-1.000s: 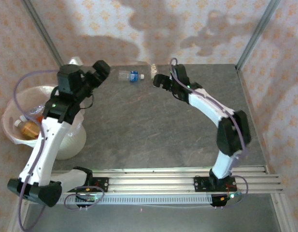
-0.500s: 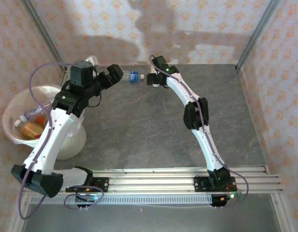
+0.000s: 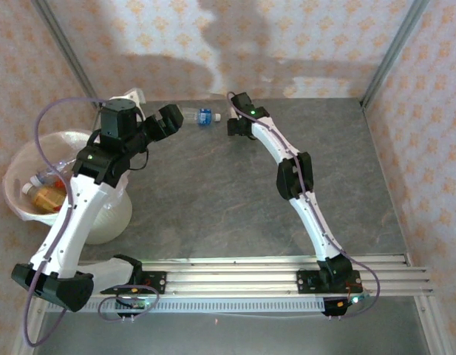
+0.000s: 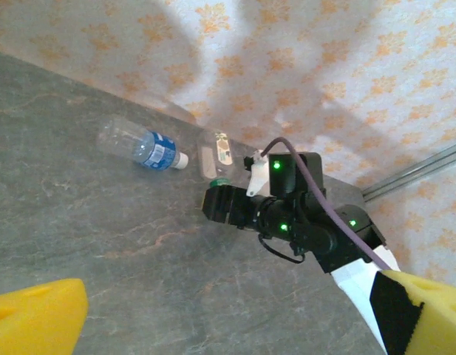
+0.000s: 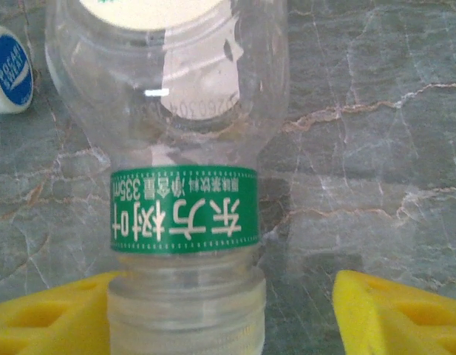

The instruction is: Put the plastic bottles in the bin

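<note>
The green-band bottle's capped neck already sits between the right gripper's fingers. My left gripper will next go over toward that gripper, onto the green-band bottle's loose bottom end [image 4: 213,139].
A clear plastic bottle with a green band [image 5: 183,211] lies on the grey table. My right gripper [image 5: 224,314] is open round its capped neck: the left finger [image 5: 50,314] is against the cap, and the right finger [image 5: 397,310] stands apart from it. In the left wrist view this bottle [image 4: 215,151] lies just beyond the right gripper [image 4: 224,205]. A second clear bottle with a blue label [image 3: 200,116] lies beside it. My left gripper [image 3: 168,118] hovers open just left of that one. The white bin [image 3: 21,159] stands at the far left.
Several bottles lie inside the bin, one of them orange [image 3: 44,196]. The patterned back wall runs right behind both table bottles. The blue-label bottle's cap [image 5: 9,68] sits close to the green-band bottle. A metal rail [image 3: 272,266] crosses the near edge.
My right arm stretched out to the far edge over the green-band bottle, and its jaws have narrowed round the neck. My left gripper swung closer to the blue-label bottle and stayed open.
</note>
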`<act>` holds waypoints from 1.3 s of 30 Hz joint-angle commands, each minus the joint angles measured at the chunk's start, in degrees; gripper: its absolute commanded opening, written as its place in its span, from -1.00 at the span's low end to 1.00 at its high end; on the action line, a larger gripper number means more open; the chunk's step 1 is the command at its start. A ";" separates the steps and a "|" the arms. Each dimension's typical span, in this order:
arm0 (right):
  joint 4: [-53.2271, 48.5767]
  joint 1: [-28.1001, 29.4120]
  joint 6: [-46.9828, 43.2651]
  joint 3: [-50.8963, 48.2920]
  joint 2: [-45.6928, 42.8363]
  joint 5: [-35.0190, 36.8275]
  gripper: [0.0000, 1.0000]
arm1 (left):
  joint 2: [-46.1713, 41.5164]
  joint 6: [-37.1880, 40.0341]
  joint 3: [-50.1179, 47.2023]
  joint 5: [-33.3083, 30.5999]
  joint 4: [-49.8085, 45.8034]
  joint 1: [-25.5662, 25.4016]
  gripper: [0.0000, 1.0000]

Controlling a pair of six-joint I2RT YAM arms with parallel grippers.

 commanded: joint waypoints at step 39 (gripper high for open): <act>44.52 8.18 2.18 -90.37 -77.94 -39.41 -0.60 | 12.79 -15.83 -8.70 15.65 22.76 -4.94 1.00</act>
